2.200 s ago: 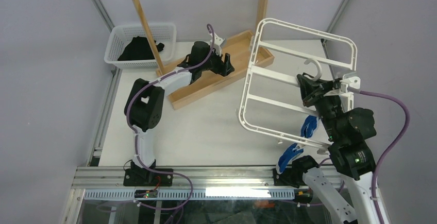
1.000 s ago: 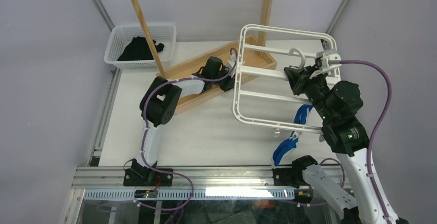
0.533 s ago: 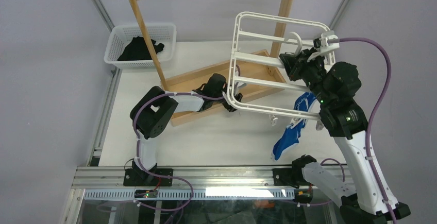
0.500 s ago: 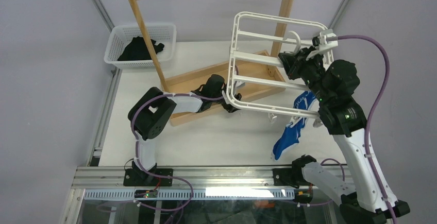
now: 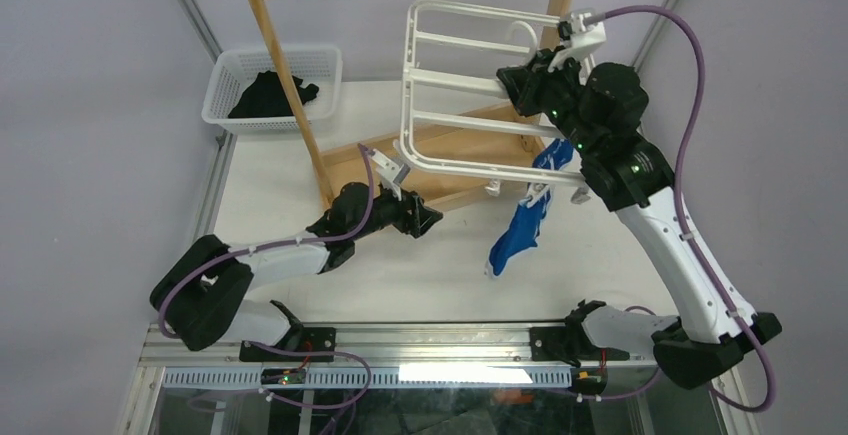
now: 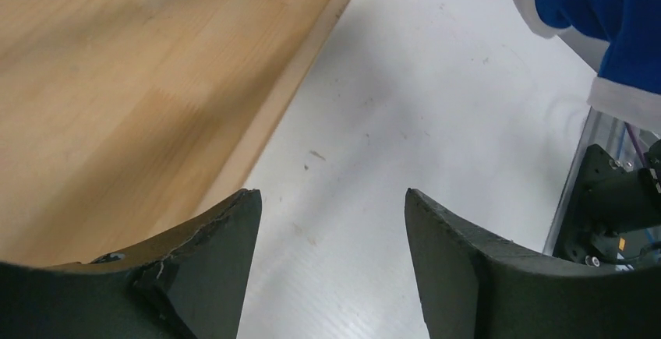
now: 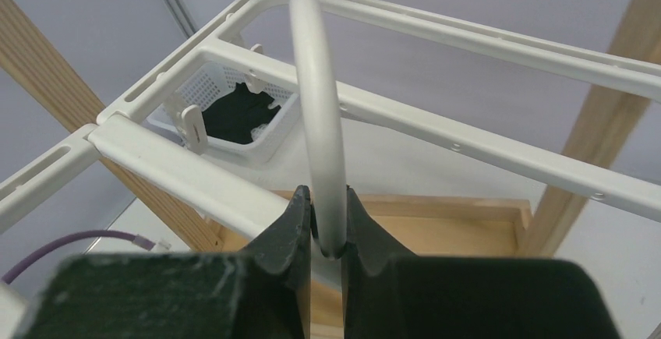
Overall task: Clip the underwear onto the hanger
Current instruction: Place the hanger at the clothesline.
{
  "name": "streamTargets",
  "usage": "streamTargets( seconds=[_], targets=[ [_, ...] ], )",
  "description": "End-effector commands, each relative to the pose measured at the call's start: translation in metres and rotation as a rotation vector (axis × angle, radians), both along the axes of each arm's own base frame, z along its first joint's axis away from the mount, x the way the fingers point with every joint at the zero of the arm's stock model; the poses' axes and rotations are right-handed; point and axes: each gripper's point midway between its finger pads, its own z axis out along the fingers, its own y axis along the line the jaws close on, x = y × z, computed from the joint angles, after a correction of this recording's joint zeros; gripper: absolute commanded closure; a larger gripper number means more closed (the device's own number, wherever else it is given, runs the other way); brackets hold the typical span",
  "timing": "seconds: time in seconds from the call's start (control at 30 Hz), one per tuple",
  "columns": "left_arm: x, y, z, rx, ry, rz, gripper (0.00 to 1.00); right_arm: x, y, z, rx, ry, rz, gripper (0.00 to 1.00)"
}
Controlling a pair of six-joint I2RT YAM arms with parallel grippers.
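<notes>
My right gripper next brings the hanger's hook outward and left in the top view onto the rack's top bar, then releases it, as the underwear (image 5: 520,225) hangs clipped.
My right gripper (image 5: 518,83) is shut on the white hook (image 7: 319,97) of the hanger (image 5: 440,85) and holds the white frame high above the wooden rack's base. The blue underwear (image 5: 520,225) hangs from clips on the hanger's near bar, its lower end just above the table; its blue cloth with white trim also shows in the left wrist view (image 6: 600,19). My left gripper (image 5: 425,220) is open and empty, low over the table beside the wooden base, left of the underwear. In the left wrist view both fingers (image 6: 226,253) stand wide apart over bare table.
A tall wooden rack (image 5: 290,65) stands on a wooden tray base (image 5: 450,160) at the table's back. A white basket (image 5: 240,75) with a black garment (image 5: 270,95) sits at the back left. The table's metal front edge (image 5: 400,340) runs below.
My right gripper lifted the hanger up and left toward the rack's top bar, the underwear swinging along. My left arm drew back from the wooden base toward the table's front.
</notes>
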Motion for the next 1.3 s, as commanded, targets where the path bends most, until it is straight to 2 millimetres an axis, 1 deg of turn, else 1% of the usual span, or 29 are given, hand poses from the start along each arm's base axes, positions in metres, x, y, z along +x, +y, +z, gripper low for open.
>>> streamTargets(
  seconds=[0.0, 0.07, 0.13, 0.17, 0.23, 0.3, 0.33, 0.4, 0.47, 0.53, 0.67, 0.83, 0.9, 0.97, 1.17, 1.27],
  targets=[
    [-0.01, 0.018, 0.028, -0.126, -0.026, 0.098, 0.3, -0.004, 0.017, 0.103, 0.139, -0.265, -0.025, 1.0],
    [-0.011, 0.028, 0.024, -0.115, -0.009, 0.144, 0.28, 0.004, 0.027, 0.114, 0.128, -0.287, -0.031, 1.0],
    [-0.016, 0.036, 0.026, -0.118, 0.015, 0.172, 0.28, 0.015, 0.036, 0.123, 0.115, -0.309, -0.032, 1.0],
    [-0.019, 0.041, 0.03, -0.139, 0.019, 0.183, 0.28, 0.021, 0.039, 0.126, 0.107, -0.319, -0.038, 1.0],
    [-0.026, 0.049, 0.038, -0.184, 0.023, 0.201, 0.28, 0.032, 0.043, 0.135, 0.087, -0.352, -0.057, 1.0],
    [-0.029, 0.062, 0.043, -0.218, 0.035, 0.258, 0.26, 0.038, 0.046, 0.147, 0.091, -0.397, -0.066, 1.0],
    [-0.03, 0.067, 0.042, -0.219, 0.041, 0.273, 0.23, 0.042, 0.048, 0.152, 0.093, -0.412, -0.073, 1.0],
    [-0.034, 0.072, 0.043, -0.228, 0.041, 0.282, 0.23, 0.048, 0.051, 0.162, 0.092, -0.438, -0.083, 1.0],
    [-0.04, 0.071, 0.048, -0.242, 0.034, 0.255, 0.22, 0.054, 0.053, 0.17, 0.09, -0.458, -0.09, 1.0],
    [-0.041, 0.07, 0.051, -0.242, 0.043, 0.247, 0.21, 0.06, 0.058, 0.176, 0.082, -0.473, -0.093, 1.0],
    [-0.037, 0.07, 0.045, -0.207, 0.095, 0.272, 0.19, 0.076, 0.064, 0.186, 0.07, -0.507, -0.117, 1.0],
    [-0.041, 0.068, 0.045, -0.206, 0.111, 0.257, 0.17, 0.096, 0.068, 0.198, 0.088, -0.541, -0.137, 1.0],
    [-0.042, 0.071, 0.047, -0.209, 0.102, 0.259, 0.17, 0.105, 0.069, 0.198, 0.096, -0.546, -0.144, 1.0],
    [-0.044, 0.074, 0.048, -0.208, 0.094, 0.264, 0.14, 0.114, 0.069, 0.195, 0.102, -0.539, -0.147, 1.0],
    [-0.046, 0.082, 0.049, -0.2, 0.084, 0.288, 0.06, 0.139, 0.079, 0.168, 0.087, -0.489, -0.14, 1.0],
    [-0.046, 0.084, 0.052, -0.203, 0.08, 0.296, 0.01, 0.147, 0.085, 0.157, 0.071, -0.467, -0.13, 0.94]
  ],
)
